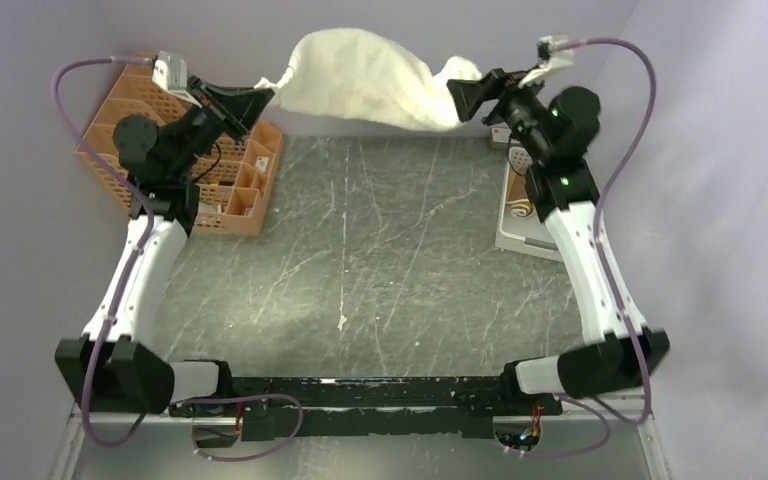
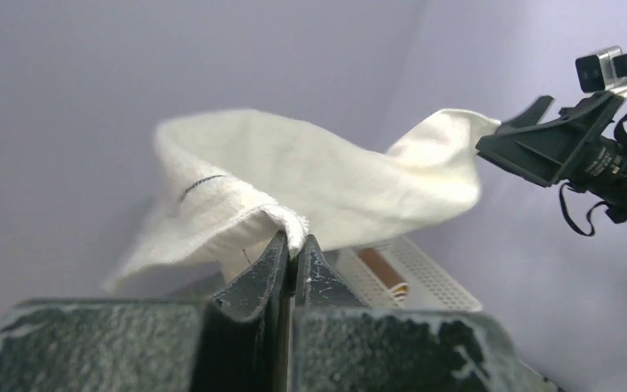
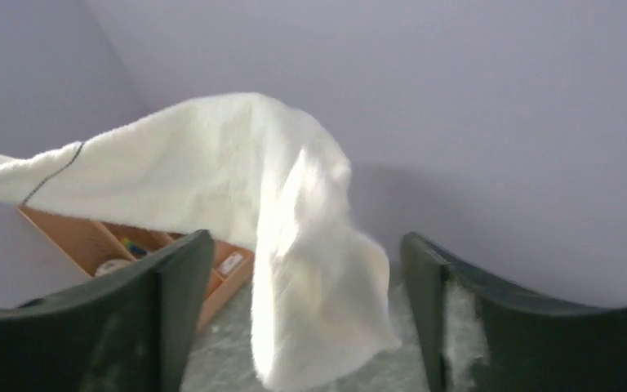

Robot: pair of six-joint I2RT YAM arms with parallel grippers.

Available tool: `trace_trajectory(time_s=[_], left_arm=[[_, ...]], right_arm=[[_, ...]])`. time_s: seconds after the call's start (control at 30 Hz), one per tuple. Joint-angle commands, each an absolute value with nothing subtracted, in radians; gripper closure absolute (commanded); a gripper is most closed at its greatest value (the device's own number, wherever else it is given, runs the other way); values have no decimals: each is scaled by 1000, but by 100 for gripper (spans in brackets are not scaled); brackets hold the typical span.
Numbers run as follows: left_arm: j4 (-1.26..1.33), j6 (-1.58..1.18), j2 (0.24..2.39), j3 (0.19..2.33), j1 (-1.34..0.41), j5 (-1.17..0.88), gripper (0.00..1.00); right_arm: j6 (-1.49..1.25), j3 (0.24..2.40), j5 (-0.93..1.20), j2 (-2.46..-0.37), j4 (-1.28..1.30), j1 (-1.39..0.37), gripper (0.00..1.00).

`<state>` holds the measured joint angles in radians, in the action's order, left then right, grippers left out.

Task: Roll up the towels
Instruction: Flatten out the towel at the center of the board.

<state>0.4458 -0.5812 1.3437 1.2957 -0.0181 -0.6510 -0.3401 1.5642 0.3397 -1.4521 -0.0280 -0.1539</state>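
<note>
My left gripper is going to move down next toward the bare tabletop beside the orange crate and let go of the towel's corner, because the cloth has room to lie there.
The cream-white towel hangs in the air at the back of the table, spread between both arms. My left gripper is shut on its left corner; the left wrist view shows the hem pinched between the tips, with the cloth stretching away. My right gripper stands wide open at the towel's right end; in the right wrist view the cloth droops loose ahead of the gripper, untouched by either finger. The brown towel lies rolled in the white tray, and also shows in the left wrist view.
An orange divided crate with small items stands at the back left, under the left arm. The white perforated tray sits at the right edge below the right arm. The grey marbled table lies below. Purple walls close in behind and beside.
</note>
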Motion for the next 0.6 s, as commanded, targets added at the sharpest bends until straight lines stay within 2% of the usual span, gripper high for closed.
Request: trace_trajectory(time_s=[0.0, 0.13, 0.37, 0.57], left_arm=[[496, -657, 1267, 1159, -53, -637, 93], [441, -624, 1232, 1005, -56, -623, 93], [530, -618, 1188, 508, -54, -574, 93], [410, -523, 1168, 525, -54, -583, 93]], right_arm=[[-338, 1401, 251, -1364, -52, -161, 1], [-317, 1343, 185, -1371, -22, -160, 0], [-337, 1132, 227, -1465, -76, -171, 0], [-191, 1094, 100, -1548, 47, -333, 0]])
